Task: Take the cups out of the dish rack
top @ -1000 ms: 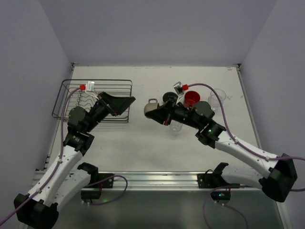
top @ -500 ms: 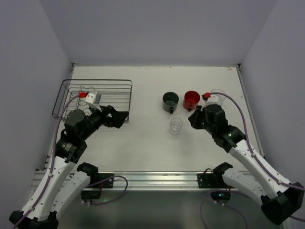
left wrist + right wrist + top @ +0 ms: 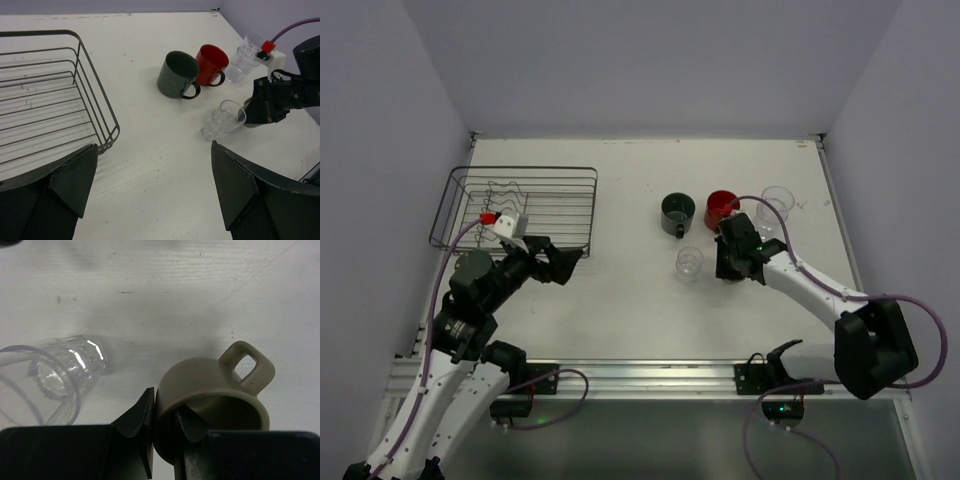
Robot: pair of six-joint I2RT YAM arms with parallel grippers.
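Observation:
The bare tabletop beside the tumbler is free just below my right gripper, so I will lower the olive-grey cup [image 3: 215, 385] there next and release the cup's side.
The dish rack [image 3: 515, 200] [image 3: 55, 95] stands at the left with no cup showing in it. On the table stand a dark grey-green mug [image 3: 677, 212] [image 3: 177, 75], a red mug [image 3: 721, 206] [image 3: 211, 62], a tall clear glass mug [image 3: 777, 202] [image 3: 242, 62] and a small clear tumbler [image 3: 689, 263] [image 3: 223, 119] [image 3: 52, 377]. My right gripper [image 3: 731, 257] [image 3: 167, 412] is shut on the olive-grey cup [image 3: 215, 385], one finger inside and one outside its wall, just right of the tumbler and low over the table. My left gripper [image 3: 553, 262] [image 3: 155, 170] is open and holds nothing, near the rack's front right corner.
The rack's raised wire rim [image 3: 100, 95] is close to my left gripper's left finger. The right arm's purple cable [image 3: 790, 240] loops past the clear glass mug. Walls close in the table on the left, right and far sides.
The right arm carried the olive-grey cup from left of the dark mug to the right of the tumbler and lowered it. The left gripper drew back from the rack and opened wider.

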